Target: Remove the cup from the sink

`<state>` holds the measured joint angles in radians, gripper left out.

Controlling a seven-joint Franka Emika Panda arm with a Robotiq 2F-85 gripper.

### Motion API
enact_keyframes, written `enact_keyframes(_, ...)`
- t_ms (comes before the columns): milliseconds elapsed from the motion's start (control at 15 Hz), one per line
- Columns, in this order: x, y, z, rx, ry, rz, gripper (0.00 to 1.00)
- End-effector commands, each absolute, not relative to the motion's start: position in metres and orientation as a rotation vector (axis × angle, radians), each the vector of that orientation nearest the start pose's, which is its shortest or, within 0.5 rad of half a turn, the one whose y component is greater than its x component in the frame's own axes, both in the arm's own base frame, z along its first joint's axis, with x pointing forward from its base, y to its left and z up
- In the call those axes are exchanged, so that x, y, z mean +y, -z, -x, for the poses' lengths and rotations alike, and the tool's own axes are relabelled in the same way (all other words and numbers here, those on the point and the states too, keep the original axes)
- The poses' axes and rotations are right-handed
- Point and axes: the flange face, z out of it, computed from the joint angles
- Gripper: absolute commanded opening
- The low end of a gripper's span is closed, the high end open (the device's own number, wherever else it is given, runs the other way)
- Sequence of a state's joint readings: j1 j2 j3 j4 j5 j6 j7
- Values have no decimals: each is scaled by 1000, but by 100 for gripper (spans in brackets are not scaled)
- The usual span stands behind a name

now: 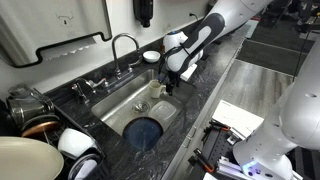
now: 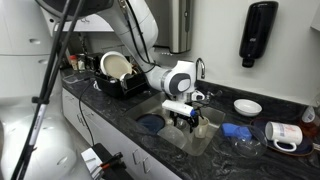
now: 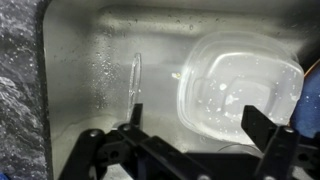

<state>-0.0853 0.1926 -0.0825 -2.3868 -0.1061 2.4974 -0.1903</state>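
Note:
The robot will bring its open gripper outward and down with a turn onto the pale cup [image 1: 155, 89], because the cup stands in the basin farther out than the gripper's fingers.
The steel sink [image 1: 118, 103] is set in the dark speckled countertop and shows in both exterior views [image 2: 165, 112]. My gripper [image 1: 170, 82] hangs low over the sink's end away from the blue dish, also shown from the other side [image 2: 186, 118]. In the wrist view its fingers [image 3: 198, 135] are spread wide with nothing gripped. A small pale cup [image 2: 205, 120] seems to sit in the basin right beside the fingers. In the wrist view only a thin curved rim [image 3: 232, 148] shows low between the fingers, and the cup's body is hidden.
A clear plastic container [image 3: 235, 85] lies on the sink floor. A blue dish [image 1: 145, 132] lies at the other end. The faucet [image 1: 124, 45] arches over the back. On the counter are a white bowl [image 2: 247, 106], a blue sponge [image 2: 230, 130], a white mug [image 2: 283, 135] and a dish rack [image 2: 118, 75].

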Motion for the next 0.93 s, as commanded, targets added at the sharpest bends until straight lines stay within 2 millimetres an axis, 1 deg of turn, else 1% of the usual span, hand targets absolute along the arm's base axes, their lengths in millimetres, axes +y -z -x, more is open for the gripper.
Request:
enact_keyframes(0, -93, -218, -506, -315, -87, 3199, 100)
enact_keyframes(200, -104, -211, -521, -481, -38, 3207, 100)
enact_keyframes(400, -113, -203, -537, -689, 34, 3189, 100)
enact_keyframes(600, -121, -194, -549, -820, 77, 3150, 100)
enact_keyframes(867, -122, -178, -561, -962, 91, 3088, 100)
